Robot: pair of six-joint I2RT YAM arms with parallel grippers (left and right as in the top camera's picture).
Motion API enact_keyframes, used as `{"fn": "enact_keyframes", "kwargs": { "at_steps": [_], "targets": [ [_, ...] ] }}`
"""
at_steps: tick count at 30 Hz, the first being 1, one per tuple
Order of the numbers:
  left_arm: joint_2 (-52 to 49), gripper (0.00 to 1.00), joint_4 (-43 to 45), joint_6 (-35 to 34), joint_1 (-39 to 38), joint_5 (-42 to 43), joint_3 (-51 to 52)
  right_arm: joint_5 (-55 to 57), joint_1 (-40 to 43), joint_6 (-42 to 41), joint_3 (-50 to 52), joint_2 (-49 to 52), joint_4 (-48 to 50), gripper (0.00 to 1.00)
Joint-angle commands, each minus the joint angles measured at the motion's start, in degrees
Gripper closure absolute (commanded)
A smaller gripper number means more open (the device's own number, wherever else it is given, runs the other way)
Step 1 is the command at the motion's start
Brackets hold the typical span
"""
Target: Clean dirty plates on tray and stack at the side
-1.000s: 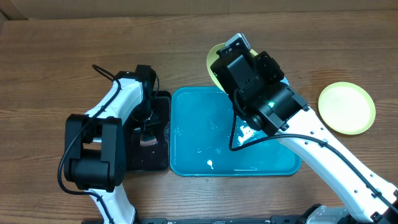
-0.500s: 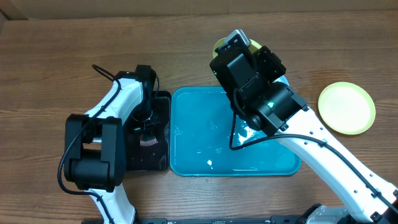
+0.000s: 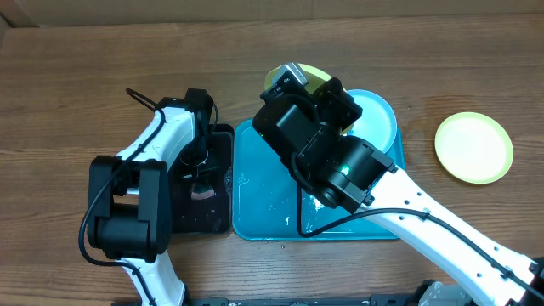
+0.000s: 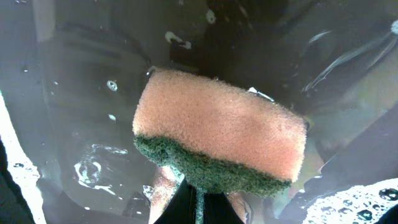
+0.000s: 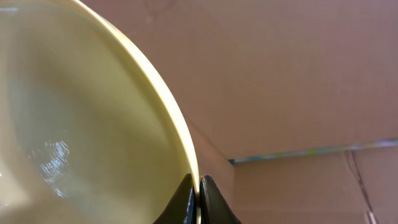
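The right gripper needs to swing to the right in the overhead view and then go down to release, because the second yellow-green plate [image 3: 474,148] is below it on that side.
My right gripper [image 5: 199,190] is shut on the rim of a pale yellow-green plate [image 5: 81,124] and holds it tilted in the air. In the overhead view this plate [image 3: 316,76] shows behind the right wrist, over the back edge of the cyan-blue tray [image 3: 263,204]. A light cyan plate [image 3: 378,119] lies on the tray's back right corner. A second yellow-green plate [image 3: 474,147] lies on the table at the right. My left gripper [image 4: 199,202] is shut on an orange and green sponge [image 4: 217,130] over the black tray [image 3: 219,212].
The black tray holds soapy water [image 4: 93,168]. Water drops and foam [image 3: 287,223] lie on the cyan-blue tray's floor. The right arm [image 3: 408,217] crosses the tray's right half. Bare wooden table [image 3: 85,85] lies to the left and back.
My right arm has swung left and lifted with the yellow-green plate, which uncovered the cyan plate on the tray. The left arm has not moved.
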State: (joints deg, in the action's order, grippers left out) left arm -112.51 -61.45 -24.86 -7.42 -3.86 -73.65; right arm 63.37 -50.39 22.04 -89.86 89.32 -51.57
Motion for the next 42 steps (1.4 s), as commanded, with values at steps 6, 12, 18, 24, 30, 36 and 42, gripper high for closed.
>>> {"fn": "enact_keyframes", "kwargs": {
  "at_steps": [6, 12, 18, 24, 30, 36, 42],
  "targets": [
    [0.68, 0.96, 0.39, 1.14, -0.59, 1.16, 0.83, 9.79, -2.16, -6.29, -0.61, 0.50, -2.73, 0.96],
    [0.68, 0.96, 0.42, 1.14, -0.59, 1.18, 0.83, 3.69, -2.10, -11.52, -0.42, 1.14, -4.61, 0.96],
    [0.68, 0.96, 0.44, 1.16, -0.59, 1.16, 0.83, -1.14, -0.13, -17.79, -0.33, 1.79, -8.94, 0.96],
    [0.66, 0.96, 0.68, 1.77, -0.59, 1.22, 0.83, 0.37, 1.05, -21.29, -0.28, 2.08, -11.45, 0.96],
    [0.66, 0.96, 1.05, 1.77, -0.59, 1.53, 0.83, -5.20, 0.74, -23.56, -0.59, 2.05, -11.13, 0.96],
    [0.66, 0.96, 0.90, 2.49, -0.59, 2.03, 0.83, -23.50, 1.44, -36.61, -0.37, 1.97, -15.78, 0.96],
    [0.66, 0.96, 0.68, 2.62, -0.59, 2.03, 0.83, -45.31, 15.15, -51.39, 3.82, 3.63, -14.05, 0.96]
  ]
}}
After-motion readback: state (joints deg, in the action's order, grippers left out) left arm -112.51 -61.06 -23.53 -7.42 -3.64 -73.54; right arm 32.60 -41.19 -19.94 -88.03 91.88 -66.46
